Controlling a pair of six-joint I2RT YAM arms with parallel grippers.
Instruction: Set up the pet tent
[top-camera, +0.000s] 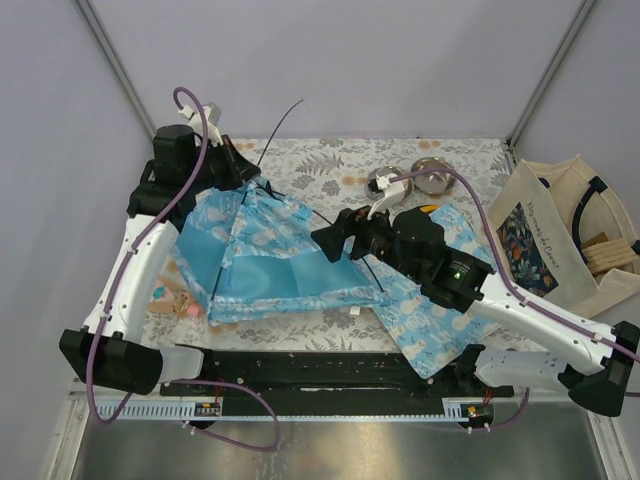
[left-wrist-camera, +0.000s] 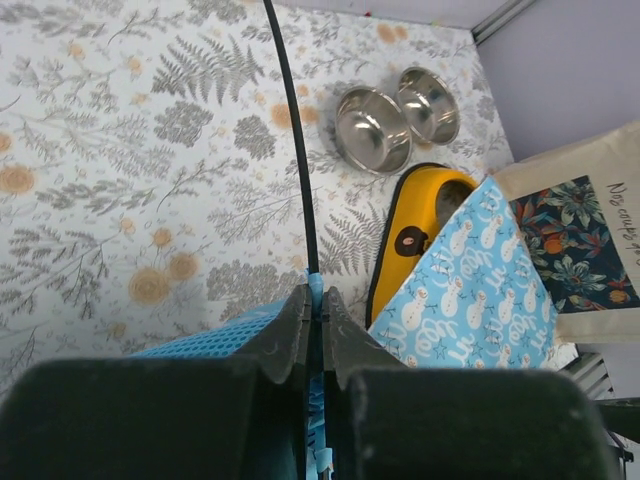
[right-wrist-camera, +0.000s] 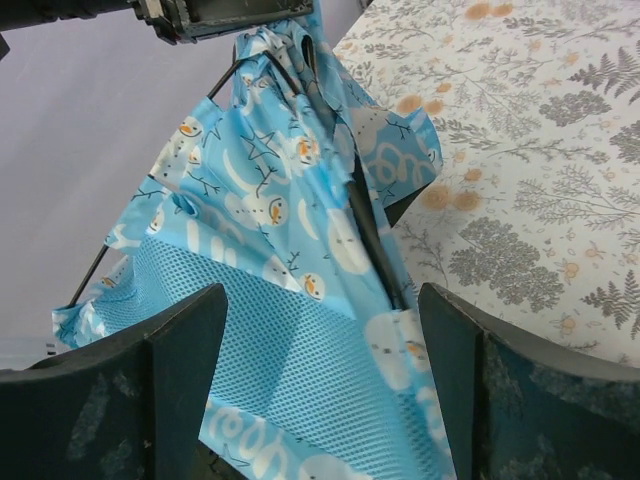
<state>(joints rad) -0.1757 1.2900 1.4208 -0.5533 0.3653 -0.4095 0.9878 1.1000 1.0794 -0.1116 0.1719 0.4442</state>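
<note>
The tent's back edge (top-camera: 287, 198) lies to the right of my left gripper in the top view. The gripper swings over it next, turns toward the bowls and releases the pole.
The pet tent (top-camera: 265, 255) is light blue with a snowman print and mesh panels. It stands half raised in the middle of the table. My left gripper (top-camera: 243, 172) holds its peak, shut on a thin black pole (left-wrist-camera: 296, 150) and a strip of blue fabric (left-wrist-camera: 316, 292). The pole's free end sticks up past the back edge (top-camera: 280, 125). My right gripper (top-camera: 328, 240) is open at the tent's right side. In the right wrist view its fingers (right-wrist-camera: 185, 345) stand wide apart over the tent's mesh panel (right-wrist-camera: 290, 370), with a black pole (right-wrist-camera: 365, 225) running down the fabric.
A flat blue snowman mat (top-camera: 430, 300) lies at the right under my right arm. A yellow pet bowl (left-wrist-camera: 415, 225) and two steel bowls (left-wrist-camera: 372, 128) sit at the back right. A canvas tote bag (top-camera: 560, 235) stands at the right edge. A small toy (top-camera: 175, 298) lies front left.
</note>
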